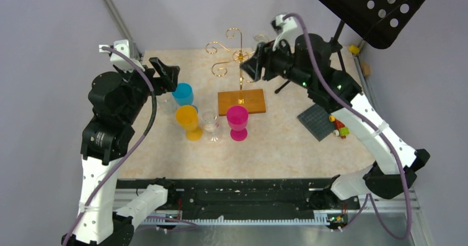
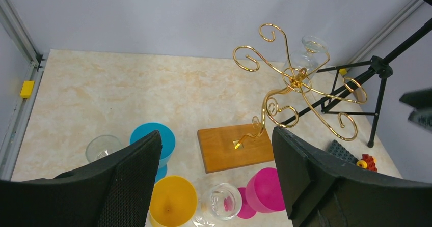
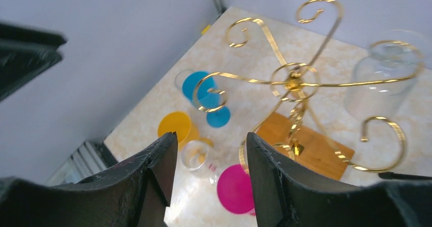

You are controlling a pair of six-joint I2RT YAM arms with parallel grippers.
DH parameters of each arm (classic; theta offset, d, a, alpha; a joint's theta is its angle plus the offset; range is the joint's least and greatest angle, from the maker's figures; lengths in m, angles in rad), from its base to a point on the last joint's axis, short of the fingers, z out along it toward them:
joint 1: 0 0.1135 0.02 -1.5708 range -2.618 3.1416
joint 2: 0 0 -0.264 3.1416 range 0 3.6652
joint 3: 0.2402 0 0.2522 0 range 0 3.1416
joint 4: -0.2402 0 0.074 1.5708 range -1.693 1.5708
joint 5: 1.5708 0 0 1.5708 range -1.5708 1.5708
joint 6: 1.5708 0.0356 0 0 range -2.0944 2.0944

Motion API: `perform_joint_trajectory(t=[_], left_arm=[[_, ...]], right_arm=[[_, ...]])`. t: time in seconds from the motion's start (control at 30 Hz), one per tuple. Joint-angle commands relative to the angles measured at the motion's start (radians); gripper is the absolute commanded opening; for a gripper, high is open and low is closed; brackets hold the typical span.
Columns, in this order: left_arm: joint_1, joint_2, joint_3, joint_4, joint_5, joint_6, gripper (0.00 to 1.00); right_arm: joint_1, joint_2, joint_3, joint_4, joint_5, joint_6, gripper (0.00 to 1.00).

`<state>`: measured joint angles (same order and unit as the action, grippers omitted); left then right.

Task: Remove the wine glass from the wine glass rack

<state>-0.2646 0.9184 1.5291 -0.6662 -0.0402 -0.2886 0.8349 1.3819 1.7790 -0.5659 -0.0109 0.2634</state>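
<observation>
I will next swing my right gripper outward and turn its fingers onto the edge of the foot, because the wine glass's foot lies outward with its edge exposed above the rack's scroll arm.
The wine glass rack is a gold wire stand with curled arms on an orange-brown wooden base at the table's middle back. A clear wine glass hangs upside down from one scroll arm on the rack's far right side; the left wrist view also shows the wine glass. My right gripper is open and empty, raised beside the rack's top, in front of the hanging glass. My left gripper is open and empty, high over the cups on the left.
On the table in front of the rack stand a blue goblet, a yellow goblet, a clear glass and a pink goblet. A black music stand rises at back right. A grey studded plate and small bricks lie right.
</observation>
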Motion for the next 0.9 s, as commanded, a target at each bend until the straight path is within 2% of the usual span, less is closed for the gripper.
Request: perform_joint_trajectory(t=[0.0, 0.1, 0.2, 0.27, 0.47, 0.7, 0.87], left_arm=[[-0.002, -0.011, -0.006, 0.045, 0.028, -0.001, 0.83], [-0.002, -0.013, -0.015, 0.053, 0.034, -0.009, 0.83], [-0.002, -0.015, -0.034, 0.066, 0.073, -0.023, 0.83], [-0.002, -0.014, -0.045, 0.074, 0.087, -0.032, 0.83], [-0.002, -0.008, -0.069, 0.095, 0.126, -0.05, 0.83], [-0.002, -0.004, -0.078, 0.1, 0.128, -0.055, 0.82], [-0.002, -0.008, -0.085, 0.103, 0.122, -0.052, 0.82]], right_arm=[[-0.172, 0.036, 0.055, 0.107, -0.064, 0.16, 0.54], [-0.285, 0.073, 0.048, 0.15, -0.093, 0.277, 0.49], [-0.393, 0.109, 0.018, 0.202, -0.102, 0.4, 0.32], [-0.464, 0.126, -0.017, 0.239, -0.104, 0.463, 0.27], [-0.53, 0.214, -0.026, 0.269, -0.101, 0.557, 0.28], [-0.53, 0.264, -0.053, 0.338, -0.132, 0.602, 0.36], [-0.531, 0.296, -0.047, 0.373, -0.181, 0.631, 0.31]])
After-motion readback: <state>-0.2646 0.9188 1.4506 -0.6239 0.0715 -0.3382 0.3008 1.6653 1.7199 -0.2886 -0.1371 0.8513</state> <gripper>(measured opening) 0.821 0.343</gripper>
